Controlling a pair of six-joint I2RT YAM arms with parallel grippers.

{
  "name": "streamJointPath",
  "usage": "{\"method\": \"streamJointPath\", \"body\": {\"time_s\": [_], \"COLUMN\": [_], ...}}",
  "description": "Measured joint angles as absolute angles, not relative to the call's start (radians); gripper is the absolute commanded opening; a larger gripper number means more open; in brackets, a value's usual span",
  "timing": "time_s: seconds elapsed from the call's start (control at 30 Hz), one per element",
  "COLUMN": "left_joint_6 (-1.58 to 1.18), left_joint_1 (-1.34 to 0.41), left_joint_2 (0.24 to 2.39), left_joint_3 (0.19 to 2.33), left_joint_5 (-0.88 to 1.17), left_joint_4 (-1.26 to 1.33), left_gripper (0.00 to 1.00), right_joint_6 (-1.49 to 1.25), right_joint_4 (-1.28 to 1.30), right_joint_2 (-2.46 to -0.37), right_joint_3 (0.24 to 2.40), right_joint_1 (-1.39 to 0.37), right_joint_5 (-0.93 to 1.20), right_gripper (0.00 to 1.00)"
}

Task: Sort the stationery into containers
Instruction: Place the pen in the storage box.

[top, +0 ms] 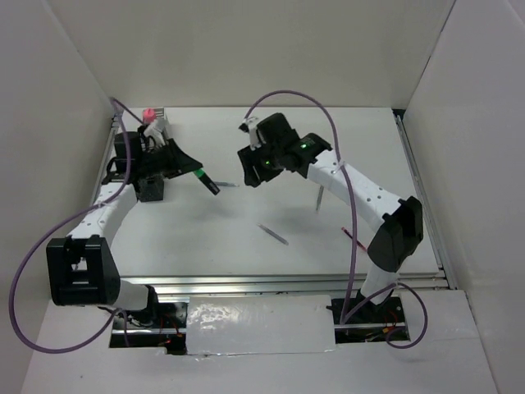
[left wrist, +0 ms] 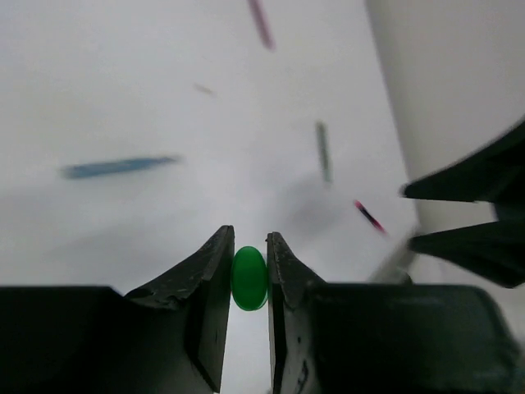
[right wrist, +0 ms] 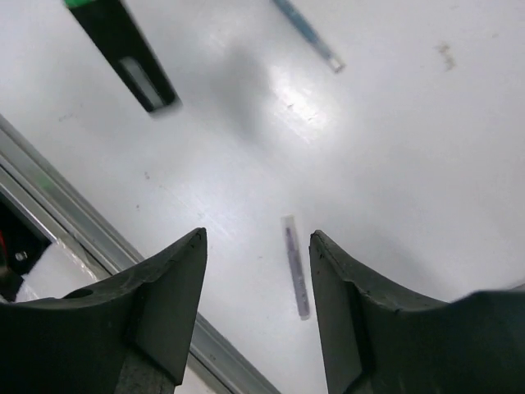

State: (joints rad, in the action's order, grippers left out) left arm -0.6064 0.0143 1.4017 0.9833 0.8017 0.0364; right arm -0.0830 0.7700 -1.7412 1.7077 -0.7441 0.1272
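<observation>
I will next swing my left gripper to the left in the top view and turn the tilted green-capped marker upright over the mesh cups [top: 151, 185], because the marker hangs over bare table.
My left gripper [top: 194, 169] is shut on the green-capped black marker [top: 209, 185] and holds it tilted above the table; the green cap [left wrist: 248, 277] shows end-on between the jaws. The mesh cups [top: 151, 189] cluster at the back left, just behind that gripper, and a pink marker [top: 148, 113] stands in a white cup [top: 157, 129]. My right gripper [top: 253, 174] is open and empty above the table's middle. In the right wrist view the gripper [right wrist: 256, 236] hangs over a thin grey pen [right wrist: 296, 267] lying on the table, with the held marker [right wrist: 123, 53] at upper left.
Loose pens lie on the white table: a blue pen [left wrist: 119, 167] [right wrist: 308, 34], a grey pen [top: 272, 234], another grey pen [top: 319, 198], a red pen [top: 354, 239] and a pink pen [left wrist: 261, 22]. A metal rail [right wrist: 49, 213] edges the table. White walls stand on three sides.
</observation>
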Motion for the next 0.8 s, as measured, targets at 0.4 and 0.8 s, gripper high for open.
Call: {"method": "streamJointPath", "body": {"time_s": [0.4,0.8], "left_joint_6": [-0.170,-0.136], "left_joint_1": [0.251,0.274], "left_joint_2": [1.372,1.626], "left_joint_3": [1.144,1.232], "left_joint_5": [0.326,0.189], "left_joint_4": [-0.022,0.106], "left_gripper": [0.00,0.00], "right_joint_6": [-0.084,-0.087], "right_joint_4": [0.747,0.744], "right_joint_2": [-1.592,-1.585], "right_joint_3": [1.532,1.512], "right_joint_1": [-0.482,-0.466], "right_joint_5": [0.233,0.244], "right_gripper": [0.58,0.57]}}
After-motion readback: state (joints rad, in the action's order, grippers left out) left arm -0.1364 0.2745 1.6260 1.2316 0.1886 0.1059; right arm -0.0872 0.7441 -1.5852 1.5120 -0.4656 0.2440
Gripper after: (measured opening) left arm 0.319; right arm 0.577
